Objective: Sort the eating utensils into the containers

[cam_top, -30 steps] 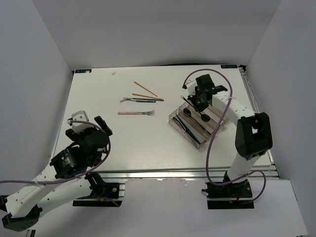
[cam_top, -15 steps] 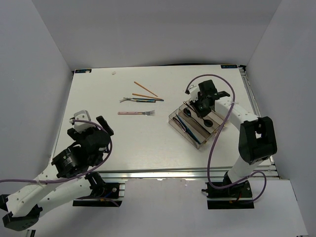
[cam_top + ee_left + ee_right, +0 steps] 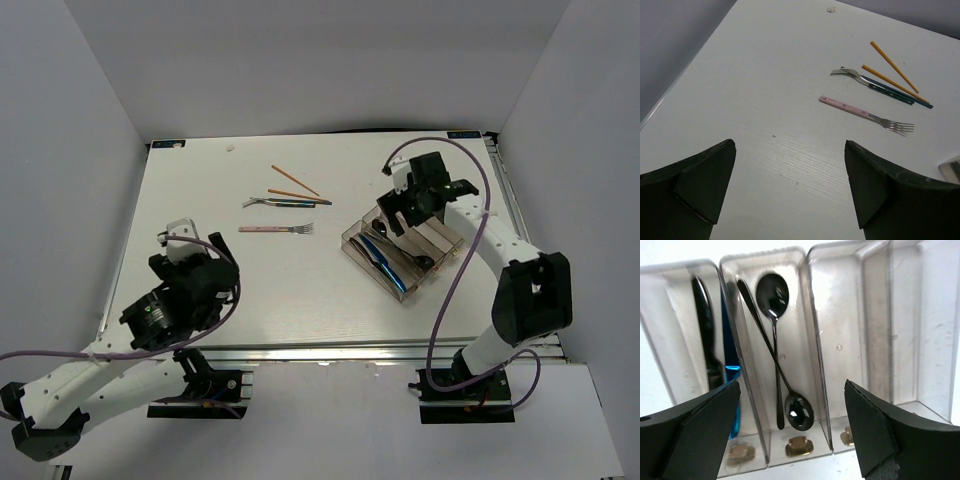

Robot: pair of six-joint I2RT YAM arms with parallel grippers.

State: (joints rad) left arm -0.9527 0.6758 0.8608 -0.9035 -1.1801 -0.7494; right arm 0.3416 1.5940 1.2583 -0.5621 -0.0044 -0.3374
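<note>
My left gripper should next move outward and down, turning on the way, over the fork's pink handle near its tines, because the fork lies crosswise, clear of the others.
The clear tray fills the right wrist view. Two black spoons lie crossed in one compartment. A blue knife and a dark utensil lie in the compartment to their left. My right gripper hangs open and empty over the tray. On the table lie a pink-handled fork, a silver fork, and dark blue and orange chopsticks. My left gripper is open and empty, short of the pink-handled fork.
The tray's two right compartments hold nothing. White walls enclose the table on three sides. The right arm rises along the table's right edge. A small white scrap lies near the back left corner.
My right gripper opened and let a black spoon down into the tray beside the other one, then drew back. My left arm moved a little forward.
</note>
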